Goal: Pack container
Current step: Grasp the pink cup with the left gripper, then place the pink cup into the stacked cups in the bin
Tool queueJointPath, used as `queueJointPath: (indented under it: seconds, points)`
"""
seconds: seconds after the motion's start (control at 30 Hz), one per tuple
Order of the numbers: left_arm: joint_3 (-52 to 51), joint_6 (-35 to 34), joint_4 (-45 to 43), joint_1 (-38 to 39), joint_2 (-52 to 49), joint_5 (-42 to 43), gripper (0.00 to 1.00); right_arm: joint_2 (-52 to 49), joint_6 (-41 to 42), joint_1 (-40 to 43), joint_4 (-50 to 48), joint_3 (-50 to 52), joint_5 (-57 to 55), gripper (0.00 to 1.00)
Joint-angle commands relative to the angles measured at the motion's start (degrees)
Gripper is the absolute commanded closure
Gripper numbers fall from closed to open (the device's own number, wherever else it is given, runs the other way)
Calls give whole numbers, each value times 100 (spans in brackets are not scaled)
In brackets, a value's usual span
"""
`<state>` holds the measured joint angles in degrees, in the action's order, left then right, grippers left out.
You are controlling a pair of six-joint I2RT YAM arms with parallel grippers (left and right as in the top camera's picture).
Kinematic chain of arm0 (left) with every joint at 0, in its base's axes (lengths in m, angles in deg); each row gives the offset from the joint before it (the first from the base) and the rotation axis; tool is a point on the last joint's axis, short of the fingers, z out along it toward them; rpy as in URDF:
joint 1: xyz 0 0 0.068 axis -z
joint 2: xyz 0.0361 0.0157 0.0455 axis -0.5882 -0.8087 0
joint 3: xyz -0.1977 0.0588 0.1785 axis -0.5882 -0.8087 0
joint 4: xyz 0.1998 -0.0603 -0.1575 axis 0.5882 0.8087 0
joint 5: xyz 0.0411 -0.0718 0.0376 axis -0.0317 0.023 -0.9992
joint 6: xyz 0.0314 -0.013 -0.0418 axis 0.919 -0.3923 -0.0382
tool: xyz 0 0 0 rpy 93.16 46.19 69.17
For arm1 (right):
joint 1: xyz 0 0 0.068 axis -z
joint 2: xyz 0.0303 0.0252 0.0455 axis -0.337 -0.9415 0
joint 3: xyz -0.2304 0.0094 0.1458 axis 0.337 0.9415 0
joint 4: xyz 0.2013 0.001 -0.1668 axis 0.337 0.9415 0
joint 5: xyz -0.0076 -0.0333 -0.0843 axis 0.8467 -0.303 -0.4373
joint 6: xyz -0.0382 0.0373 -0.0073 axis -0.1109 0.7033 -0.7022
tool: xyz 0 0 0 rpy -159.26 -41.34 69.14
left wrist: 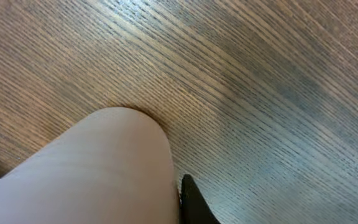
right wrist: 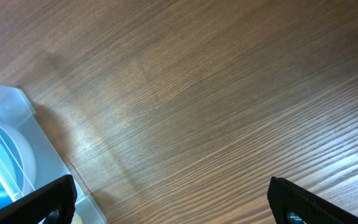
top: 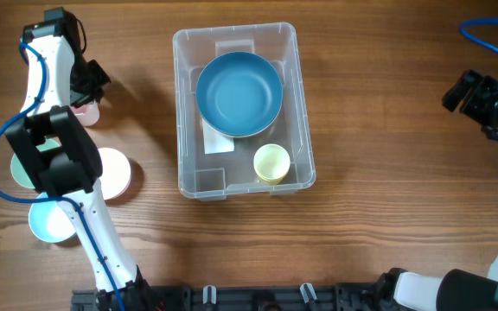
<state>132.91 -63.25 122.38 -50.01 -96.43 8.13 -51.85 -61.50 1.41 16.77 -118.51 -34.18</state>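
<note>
The left gripper should next lift the pink cup, carry it over the container's side and down into the pale yellow cup (top: 271, 162), and release it there, since the yellow cup's opening faces up.
The clear container (top: 182, 112) stands mid-table with a blue bowl (top: 239, 93) and a pale yellow cup (top: 271, 162) inside it. Its corner also shows in the right wrist view (right wrist: 14, 115). My left gripper (top: 89, 91) is at the far left, over a pink cup (top: 87, 113). In the left wrist view the pink cup (left wrist: 98, 168) fills the lower left. One black finger presses against its wall and the other finger is hidden, so my left gripper (left wrist: 180, 190) looks shut on it. My right gripper (top: 458, 91) hangs open and empty over bare wood at the far right, as the right wrist view (right wrist: 166, 199) also shows.
Left of the container, under my left arm, lie a white-and-pink bowl (top: 113, 173), a green bowl (top: 17, 169) and a light blue bowl (top: 48, 221). A blue cable (top: 482, 30) runs at the top right. A black rail (top: 258, 298) lines the front edge.
</note>
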Motion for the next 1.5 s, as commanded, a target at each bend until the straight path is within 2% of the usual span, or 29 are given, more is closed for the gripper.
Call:
queueJointPath:
  seconds: [0.0, 0.07, 0.2, 0.33, 0.4, 0.53, 0.7, 0.83, 1.03, 1.27, 1.47]
  points:
    - [-4, 28, 15, 50, 398, 20, 96, 72, -57, -2, -15, 24, 68, 0]
    - [-4, 28, 214, 273, 1287, 22, 96, 72, -57, -2, -13, 24, 68, 0]
    - [-4, 24, 662, 850, 2354, 24, 96, 72, -55, -2, -2, 24, 70, 0]
    - [-4, -201, 1169, 2087, 3423, 24, 96, 72, -55, -2, 20, 24, 72, 0]
    - [-4, -511, 1283, 3062, 3783, 26, 96, 72, -52, -4, 35, 24, 79, 0]
    - [-7, -1075, 1294, 4809, 3773, 26, 96, 72, -57, -2, 72, 24, 155, 0]
    - [-13, -1467, 1392, 6076, 3320, 24, 96, 72, -52, -2, 79, 24, 155, 0]
    - [-20, -1690, 1753, 6352, 2970, 39, 96, 72, -55, -2, 94, 24, 155, 0]
    - [-507, -1694, 1770, 6376, 2629, 299, 96, 72, -55, -2, 96, 24, 155, 0]
    - [-1362, -1648, 986, 6369, 2612, 389, 96, 72, -57, -2, 105, 24, 155, 0]
    - [-1602, -1469, 577, 6358, 2612, 387, 96, 72, -57, -2, 107, 24, 155, 0]
